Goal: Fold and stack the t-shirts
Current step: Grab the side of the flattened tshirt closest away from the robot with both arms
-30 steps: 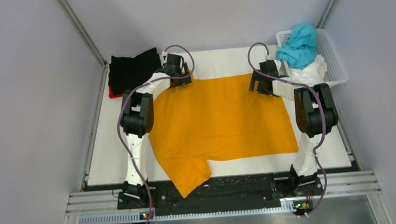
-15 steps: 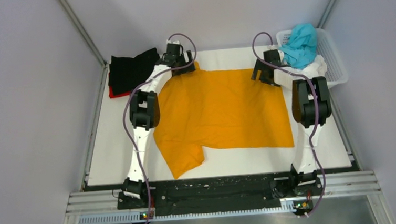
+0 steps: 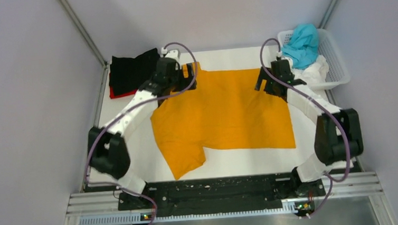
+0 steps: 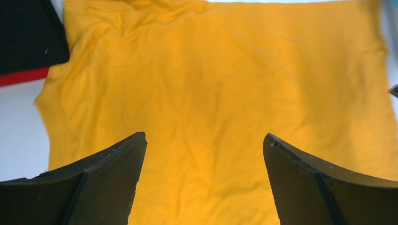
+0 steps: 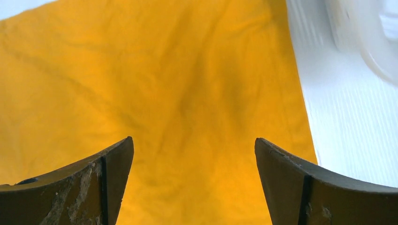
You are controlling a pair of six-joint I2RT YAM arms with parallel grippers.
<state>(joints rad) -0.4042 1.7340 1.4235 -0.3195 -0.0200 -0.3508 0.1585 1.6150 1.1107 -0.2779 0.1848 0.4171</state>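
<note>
My left gripper should move back and down to close on its rail-side corner [image 3: 178, 175], because the near sleeve still sticks out unfolded toward the black rail.
The orange t-shirt [image 3: 223, 113] lies spread flat in the middle of the table, one sleeve pointing to the near edge. My left gripper [image 3: 187, 77] hovers open and empty over its far left corner; in the left wrist view [image 4: 204, 140] only orange cloth [image 4: 211, 84] shows between the jaws. My right gripper [image 3: 267, 82] hovers open and empty over the far right corner, with orange cloth [image 5: 164, 79] below it in the right wrist view [image 5: 195, 143]. A folded black t-shirt [image 3: 130, 72] lies on a red t-shirt [image 3: 115, 93] at the far left. The teal t-shirt [image 3: 300, 44] and the white t-shirt [image 3: 316, 71] are bunched in the basket.
The white lattice basket [image 3: 337, 55] stands at the far right, close to my right gripper, and shows blurred in the right wrist view [image 5: 366, 42]. Grey walls close in the table on the left, back and right. A black rail runs along the near edge.
The orange shirt slid toward the far side, off the near edge, along with both grippers. Both arms have since swung their elbows outward, and the grippers have drawn back slightly.
</note>
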